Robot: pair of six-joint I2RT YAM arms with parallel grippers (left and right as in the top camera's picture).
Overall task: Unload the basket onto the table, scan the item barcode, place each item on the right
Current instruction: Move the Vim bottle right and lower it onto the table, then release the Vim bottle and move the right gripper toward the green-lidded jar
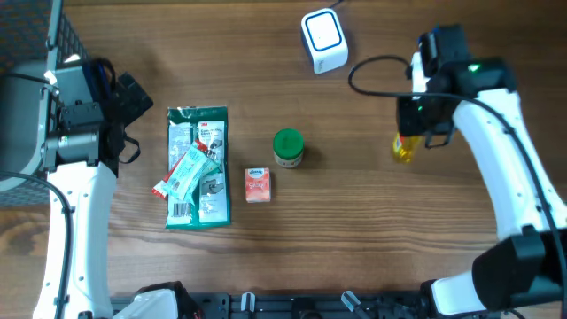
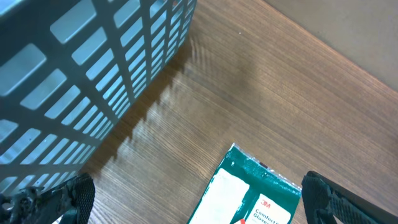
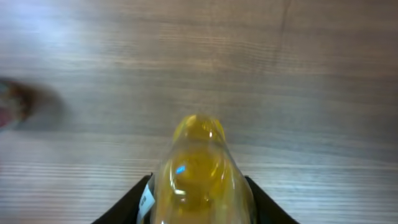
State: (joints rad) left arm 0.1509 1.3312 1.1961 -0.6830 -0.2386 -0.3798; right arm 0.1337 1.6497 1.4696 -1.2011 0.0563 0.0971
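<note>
The clear patch of bare wood is directly below my right gripper, so next I will lower the gripper to stand the yellow bottle (image 1: 403, 148) there and let go of it.
My right gripper (image 1: 415, 135) is shut on a yellow bottle (image 1: 403, 148), held right of the table's middle. In the right wrist view the bottle (image 3: 199, 168) fills the gap between both black fingers (image 3: 124, 208) and points away over the wood. Only the edge of a white label (image 3: 147, 200) shows on its left side, and no barcode can be read there. The white scanner (image 1: 323, 40) stands at the back, left of the bottle. My left gripper (image 1: 133, 120) hangs open at the far left, just beyond the top of a green glove pack (image 2: 249, 193).
The green glove pack (image 1: 198, 168) lies flat with a red-and-white sachet (image 1: 184, 173) on it. A small orange box (image 1: 257, 184) and a green-lidded jar (image 1: 288, 148) sit mid-table. A grey slatted basket (image 2: 74, 74) stands close by the left arm.
</note>
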